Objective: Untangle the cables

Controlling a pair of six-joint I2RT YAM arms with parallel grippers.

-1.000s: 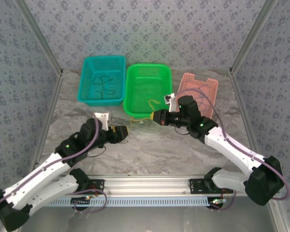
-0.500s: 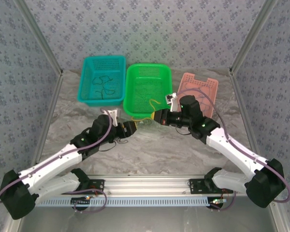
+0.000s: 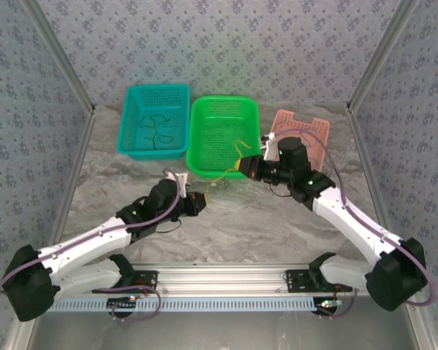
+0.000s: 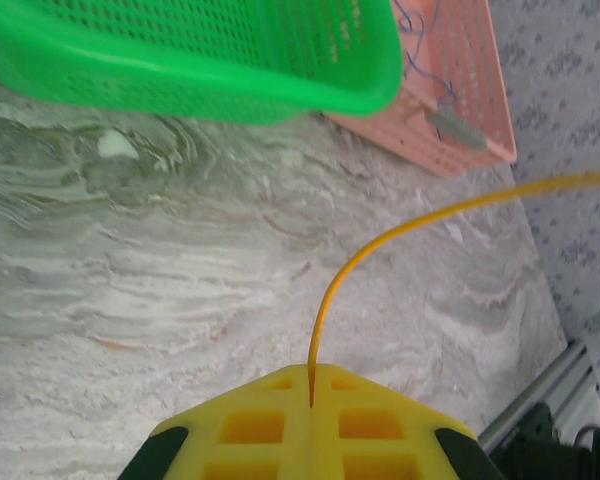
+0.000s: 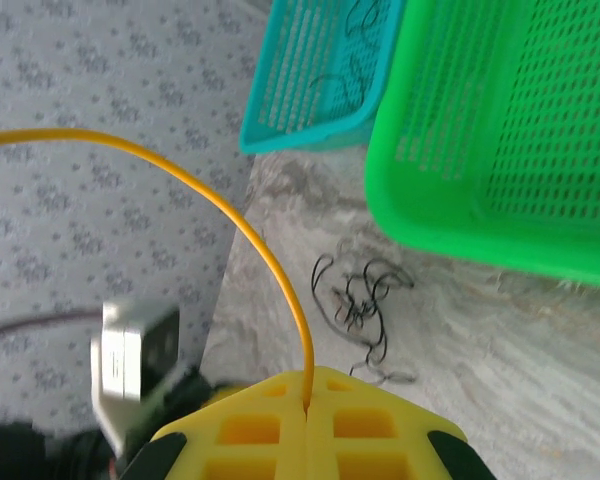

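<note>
My right gripper moves outward over the inside of the green basket [image 3: 223,109] next and releases the yellow-orange cable [image 3: 219,177] there, since that basket alone stands empty.
A yellow-orange cable [image 3: 219,177] runs between my two grippers in front of the green basket [image 3: 223,109]. My left gripper [image 3: 199,200] is shut on one end; in the left wrist view the cable [image 4: 380,245] rises from the closed yellow fingertips [image 4: 311,385] and arcs right. My right gripper [image 3: 241,166] is shut partway along the cable, with a loose tail beyond, and the cable [image 5: 250,235] curves up and left from its fingertips [image 5: 308,390]. A tangle of black cables [image 5: 360,300] lies on the table in front of the teal basket. More black cables [image 3: 155,131] lie in the teal basket [image 3: 135,142].
A pink basket [image 3: 314,127] stands at the back right, with a thin blue wire [image 4: 420,40] in it. The three baskets sit in a row at the back. Patterned walls close in the table on three sides. An aluminium rail [image 3: 226,277] runs along the near edge.
My left arm has reached forward and right toward the middle. My right gripper has drawn back and right. The yellow cable now hangs between them.
</note>
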